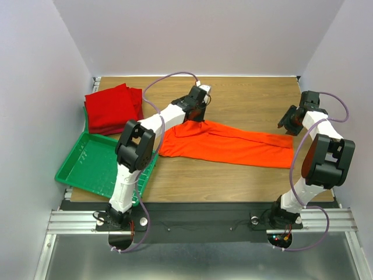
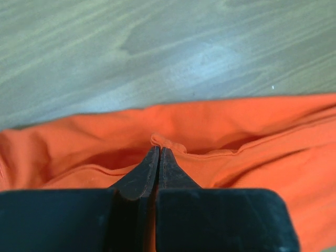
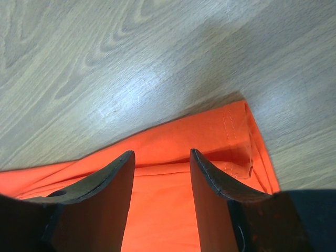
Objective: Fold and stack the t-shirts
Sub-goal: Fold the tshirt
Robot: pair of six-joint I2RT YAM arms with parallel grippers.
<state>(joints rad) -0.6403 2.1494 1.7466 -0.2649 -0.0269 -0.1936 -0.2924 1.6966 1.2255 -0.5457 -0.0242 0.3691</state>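
My left gripper draws the pinched fold back over the orange t-shirt's near side next and releases it there, as it sits by the t-shirt's far edge.
The orange t-shirt (image 1: 227,144) lies stretched in a long band across the middle of the table. My left gripper (image 1: 196,115) is at its back edge, left of the middle, and in the left wrist view it (image 2: 159,150) is shut, pinching a small fold of the orange cloth (image 2: 173,143). My right gripper (image 1: 287,126) hovers at the band's right end. In the right wrist view it (image 3: 160,153) is open and empty, just over the hemmed corner of the orange shirt (image 3: 226,131). The deep red folded t-shirts (image 1: 113,108) lie stacked at the back left.
A green plastic grid tray (image 1: 96,163) sits at the front left, partly under the left arm. White walls close the table on the left, back and right. Bare wood (image 1: 250,99) shows behind the orange shirt.
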